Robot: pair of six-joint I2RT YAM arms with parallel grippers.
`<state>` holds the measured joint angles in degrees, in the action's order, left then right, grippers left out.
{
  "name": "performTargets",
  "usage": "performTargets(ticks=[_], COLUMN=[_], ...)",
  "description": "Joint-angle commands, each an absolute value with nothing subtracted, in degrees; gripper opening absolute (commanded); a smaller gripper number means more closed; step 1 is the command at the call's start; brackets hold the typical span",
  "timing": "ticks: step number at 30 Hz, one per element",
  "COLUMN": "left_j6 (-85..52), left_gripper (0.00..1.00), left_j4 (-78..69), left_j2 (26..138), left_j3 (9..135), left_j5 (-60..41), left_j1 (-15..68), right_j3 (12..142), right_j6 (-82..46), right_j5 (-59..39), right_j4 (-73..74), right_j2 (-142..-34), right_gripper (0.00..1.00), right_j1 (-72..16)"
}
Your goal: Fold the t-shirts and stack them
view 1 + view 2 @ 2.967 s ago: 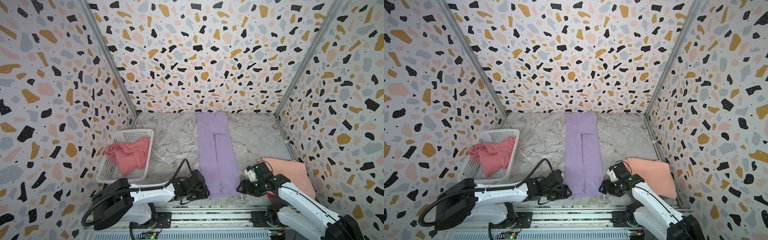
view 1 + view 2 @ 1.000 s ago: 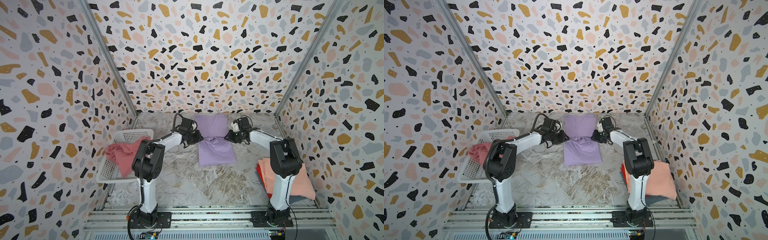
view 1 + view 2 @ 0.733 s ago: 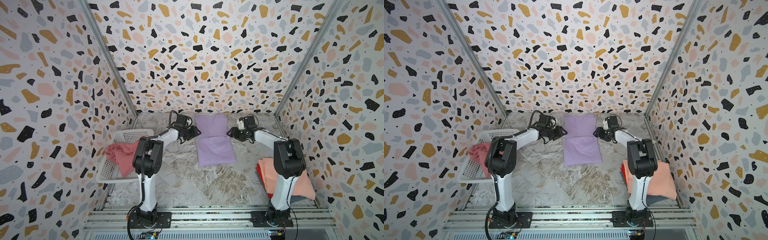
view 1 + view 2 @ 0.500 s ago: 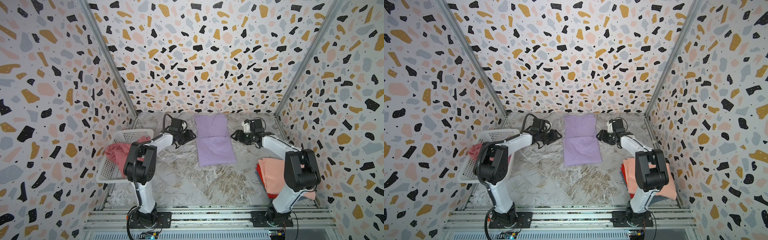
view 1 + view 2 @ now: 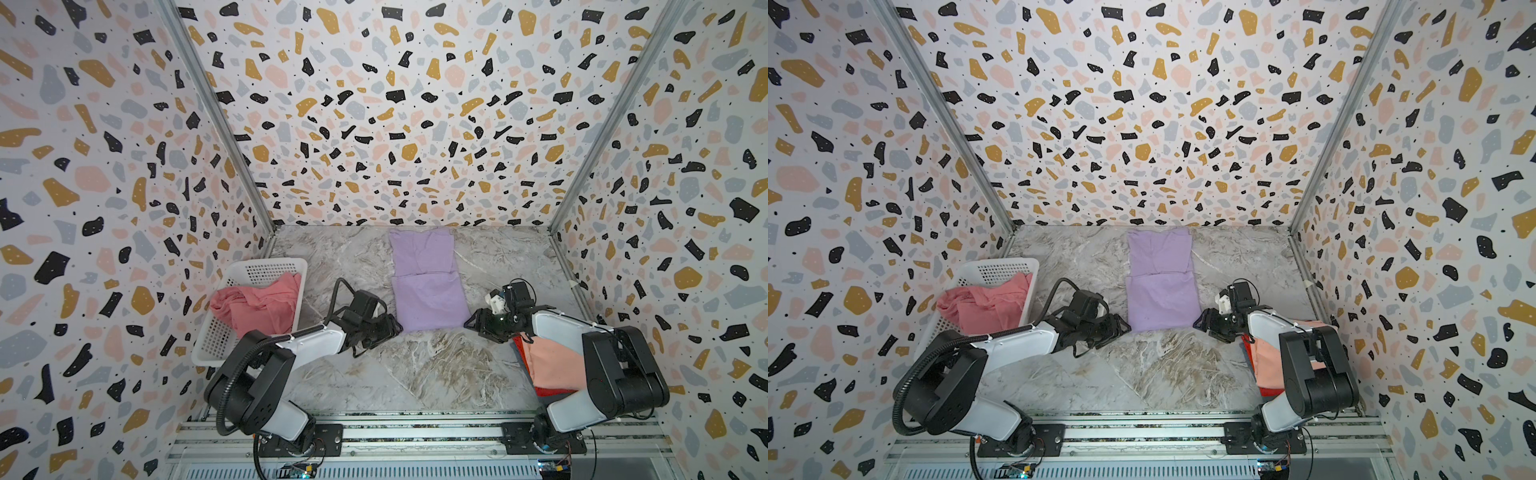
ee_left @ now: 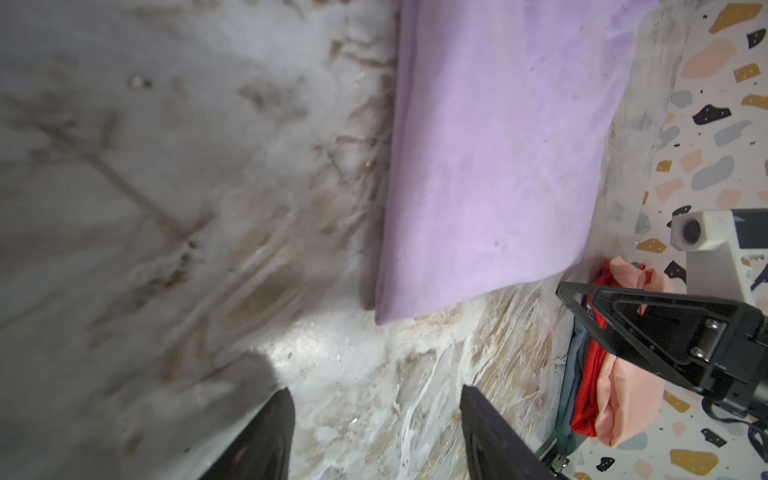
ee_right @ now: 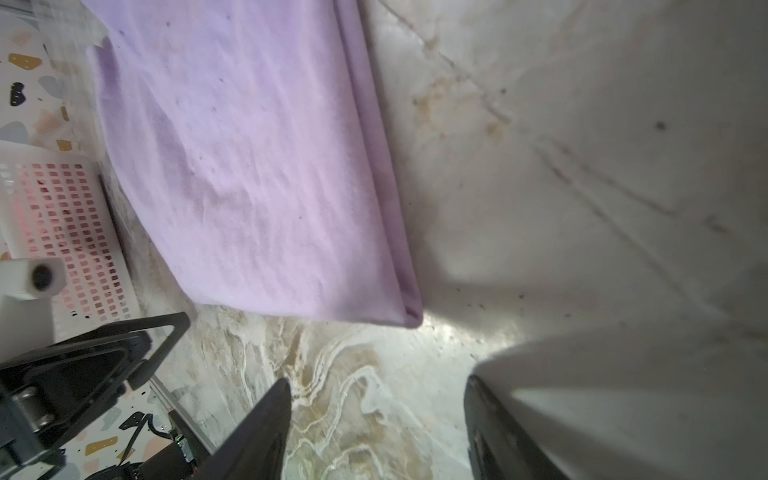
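Observation:
The lilac t-shirt's basket-side near corner is just past the open fingers of my left gripper, so I need to ease that gripper toward my right gripper next and close on it.
A lilac t-shirt lies folded in half at the middle back of the table, its fold edge toward the front. Just off that edge's left corner my left gripper is open and holds nothing. My right gripper is open and holds nothing off the right corner. Both wrist views show bare table between the fingers, with the lilac shirt ahead. A rose pink shirt lies crumpled in the basket. A peach shirt tops a stack over a red one.
The white perforated basket stands at the left against the wall. The folded stack sits by the right wall, partly under the right arm. Patterned walls close in three sides. A metal rail runs along the front.
Both grippers have let go of the lilac shirt at the back and drawn back toward the front, to the corners of its fold edge. The jaws have opened. The shirt stays folded.

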<state>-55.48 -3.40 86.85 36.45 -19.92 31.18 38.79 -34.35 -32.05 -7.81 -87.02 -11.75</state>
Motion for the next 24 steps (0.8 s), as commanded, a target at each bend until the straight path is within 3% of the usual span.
performTargets(ticks=[1,5,8,9,12,14,17,24], left_j6=[-62.2,-64.0,-66.4,-67.1,-68.1,-67.7,-65.9,-62.3], left_gripper=[0.63,0.58,0.46,0.39,0.15,0.03,0.00,0.00], left_j4=[-14.0,-19.1,-22.8,-23.7,-24.8,-24.0,-20.3,-4.2], left_j2=[90.1,96.7,100.4,101.0,101.1,99.9,96.7,80.6], left_j3=[36.4,38.8,40.3,40.6,41.9,42.4,42.3,37.2], left_j5=[-19.8,-21.8,-23.3,-23.4,-23.4,-22.6,-22.0,-21.7], left_j1=[32.2,33.5,34.2,34.3,34.5,34.6,34.8,41.2], right_j3=[37.2,38.7,40.2,40.7,41.9,42.6,43.5,42.9], right_j6=[-38.4,-39.8,-40.4,-40.5,-40.9,-39.8,-36.2,-25.9], right_j5=[-33.2,-33.1,-33.5,-33.2,-33.0,-32.5,-31.9,-30.3], right_j4=[-2.4,0.7,2.2,2.5,2.9,2.0,-3.0,-25.0], right_j2=[-89.5,-93.7,-96.1,-96.5,-96.3,-94.9,-91.0,-74.7], right_gripper=[0.66,0.64,0.57,0.51,0.20,0.11,0.06,0.04], right_j1=[-12.6,-12.7,-13.1,-13.3,-13.6,-13.8,-14.3,-18.4])
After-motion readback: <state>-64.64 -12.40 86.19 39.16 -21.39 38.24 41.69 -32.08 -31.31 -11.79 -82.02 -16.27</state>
